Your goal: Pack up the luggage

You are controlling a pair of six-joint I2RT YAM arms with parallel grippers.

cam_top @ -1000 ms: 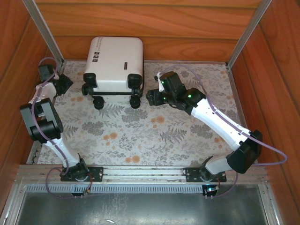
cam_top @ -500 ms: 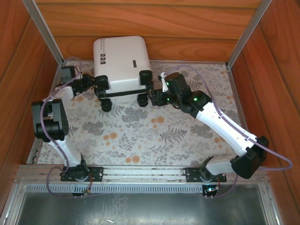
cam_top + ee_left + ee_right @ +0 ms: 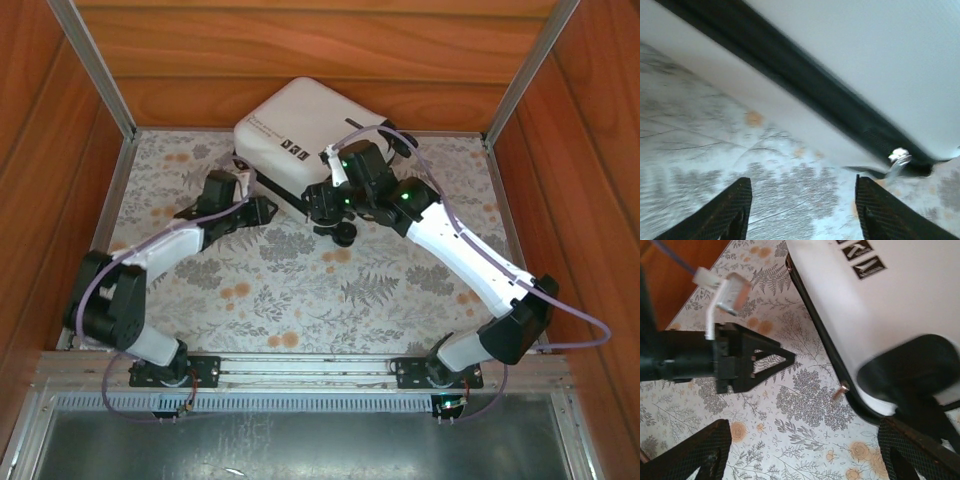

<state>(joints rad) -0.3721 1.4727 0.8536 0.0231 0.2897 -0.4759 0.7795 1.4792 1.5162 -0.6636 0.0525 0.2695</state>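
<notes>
The right gripper shifts sideways over the black wheel mount [image 3: 910, 369] next, then comes down, turned in line with the mount.
The luggage [image 3: 300, 125], a closed white hard-shell suitcase with black label marks, lies askew at the back of the table against the wooden wall. Its shell [image 3: 875, 60] and black zipper band cross the top of the left wrist view, with a silver zipper pull [image 3: 899, 157] hanging down. My left gripper [image 3: 260, 206] is open just left of the case's near edge, over the bare floral mat [image 3: 802, 210]. My right gripper [image 3: 325, 200] is open at the wheel end. A black wheel [image 3: 912, 370] and the case's edge [image 3: 900, 305] sit just ahead of its right finger.
The floral mat [image 3: 300, 290] covers the table, boxed in by wooden walls [image 3: 300, 50] and metal posts [image 3: 95, 70]. In the right wrist view the left gripper [image 3: 750, 360] points toward the case across open mat.
The luggage has slid right and turned counterclockwise. My left arm swung from the left wall to the case's near edge and its jaws widened. My right gripper stayed by the wheels.
</notes>
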